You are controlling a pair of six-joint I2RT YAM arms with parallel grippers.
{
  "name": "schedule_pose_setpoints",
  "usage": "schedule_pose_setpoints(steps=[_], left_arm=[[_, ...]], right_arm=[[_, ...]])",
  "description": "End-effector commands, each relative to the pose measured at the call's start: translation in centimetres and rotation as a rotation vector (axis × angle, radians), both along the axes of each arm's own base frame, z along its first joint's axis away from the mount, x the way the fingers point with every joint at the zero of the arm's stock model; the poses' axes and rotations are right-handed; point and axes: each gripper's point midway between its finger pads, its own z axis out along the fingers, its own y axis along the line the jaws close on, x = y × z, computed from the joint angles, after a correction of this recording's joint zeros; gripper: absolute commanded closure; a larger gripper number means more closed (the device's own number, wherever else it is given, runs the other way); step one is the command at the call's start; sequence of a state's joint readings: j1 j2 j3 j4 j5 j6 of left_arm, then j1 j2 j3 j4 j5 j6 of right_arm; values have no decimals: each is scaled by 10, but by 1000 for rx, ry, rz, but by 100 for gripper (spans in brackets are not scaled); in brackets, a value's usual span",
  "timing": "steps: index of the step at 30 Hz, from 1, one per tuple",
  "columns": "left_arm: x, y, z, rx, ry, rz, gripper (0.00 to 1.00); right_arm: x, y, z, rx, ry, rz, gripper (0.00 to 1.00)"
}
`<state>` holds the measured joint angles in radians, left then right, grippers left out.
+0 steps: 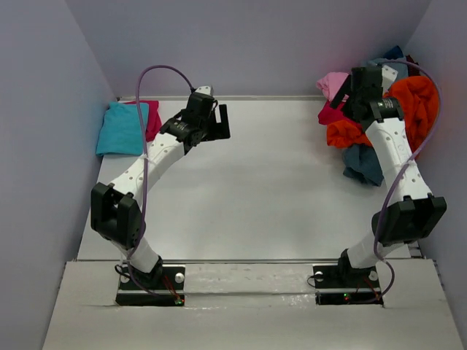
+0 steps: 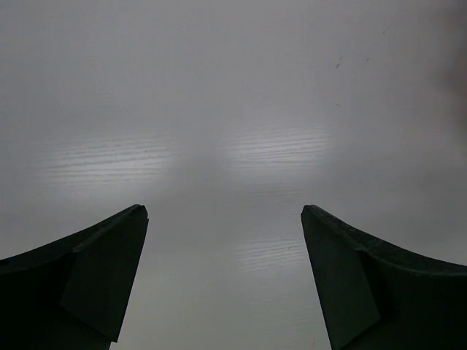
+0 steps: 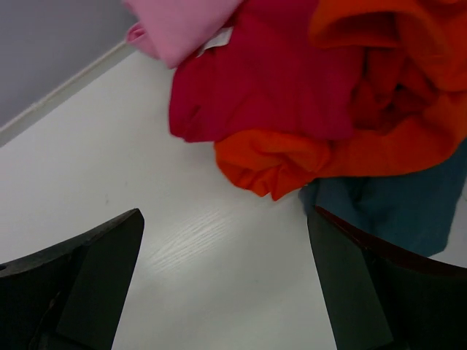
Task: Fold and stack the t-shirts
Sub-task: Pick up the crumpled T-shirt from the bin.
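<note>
The robot's right gripper should move outward and down onto the pink edge (image 1: pixel 337 95) (image 3: pixel 195 45) beside the white tag, since the light pink shirt is lying over the magenta one.
A heap of crumpled t-shirts lies at the back right: light pink (image 1: pixel 333 82), magenta (image 1: pixel 330 114), orange (image 1: pixel 416 102) and grey-blue (image 1: pixel 365 164). My right gripper (image 1: pixel 355 93) is open and empty just above the heap's left edge. Its wrist view shows the pink (image 3: pixel 182 25), magenta (image 3: pixel 270 80), orange (image 3: pixel 350 146) and grey-blue (image 3: pixel 394 208) shirts just ahead of the fingertips. A folded turquoise shirt (image 1: pixel 121 128) lies on a magenta one (image 1: pixel 152 117) at the back left. My left gripper (image 1: pixel 217 122) is open and empty to their right, over bare table (image 2: pixel 233 146).
The white table (image 1: pixel 270 182) is walled by grey panels on the left, back and right. The arm bases (image 1: pixel 149 281) sit on a board at the near edge.
</note>
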<state>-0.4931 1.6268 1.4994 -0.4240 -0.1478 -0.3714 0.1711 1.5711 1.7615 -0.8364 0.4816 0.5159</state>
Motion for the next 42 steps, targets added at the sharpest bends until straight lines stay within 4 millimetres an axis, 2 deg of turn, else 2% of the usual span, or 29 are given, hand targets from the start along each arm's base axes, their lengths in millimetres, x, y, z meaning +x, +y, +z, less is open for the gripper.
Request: schedule_pose_setpoints(steps=[1, 2, 3, 4, 5, 7, 8, 10, 11, 12, 13, 14, 15, 17, 18, 19, 21, 29, 32, 37, 42], left_arm=[[12, -7, 22, -25, -51, -39, 1], [13, -12, 20, -31, -33, -57, 1], [15, -15, 18, -33, -23, -66, 1], [15, -19, 17, -44, -12, -82, 1], [19, -23, 25, -56, -25, -89, 1], [24, -31, 24, -72, -22, -107, 1], [27, -36, 32, -92, -37, -117, 1], [34, -40, 29, -94, -30, -120, 1], [37, -49, 40, -123, -42, -148, 1], [42, -51, 29, -109, -13, -148, 1], [45, -54, 30, -114, -9, -147, 1], [50, -58, 38, -126, -25, -154, 1], [55, -61, 31, -123, -9, -152, 1], [61, -69, 34, -145, -13, -168, 1], [62, -70, 41, -155, -27, -174, 1], [65, -75, 33, -159, -8, -182, 1], [72, -80, 30, -162, 4, -186, 1], [88, -98, 24, -188, 28, -214, 1], [92, -104, 11, -197, 55, -229, 1], [91, -107, -1, -199, 80, -239, 1], [87, -103, -8, -178, 95, -240, 1]], right_arm=[[13, -39, -2, 13, 34, -58, 1], [15, -50, -3, 17, 39, -85, 1], [20, -53, 3, 34, 24, -85, 1], [28, -57, -6, 45, 44, -90, 2], [31, -65, -7, 60, 45, -105, 2], [40, -65, -5, 78, 31, -92, 3], [48, -65, 2, 76, 2, -86, 3], [56, -73, 8, 74, -18, -86, 3], [64, -71, 12, 84, -29, -80, 3], [67, -83, 15, 95, -38, -102, 3], [73, -79, 16, 115, -40, -84, 4], [77, -83, 31, 123, -76, -86, 4], [87, -81, 24, 132, -65, -72, 4], [102, -80, 23, 133, -82, -52, 4], [103, -80, 25, 132, -89, -51, 4], [111, -82, 20, 147, -89, -46, 5], [121, -76, 12, 188, -93, -28, 6], [155, -53, -46, 323, -30, 43, 11], [163, -52, -58, 323, -14, 53, 11], [171, -53, -59, 317, -28, 63, 12], [177, -51, -53, 320, -53, 79, 21]])
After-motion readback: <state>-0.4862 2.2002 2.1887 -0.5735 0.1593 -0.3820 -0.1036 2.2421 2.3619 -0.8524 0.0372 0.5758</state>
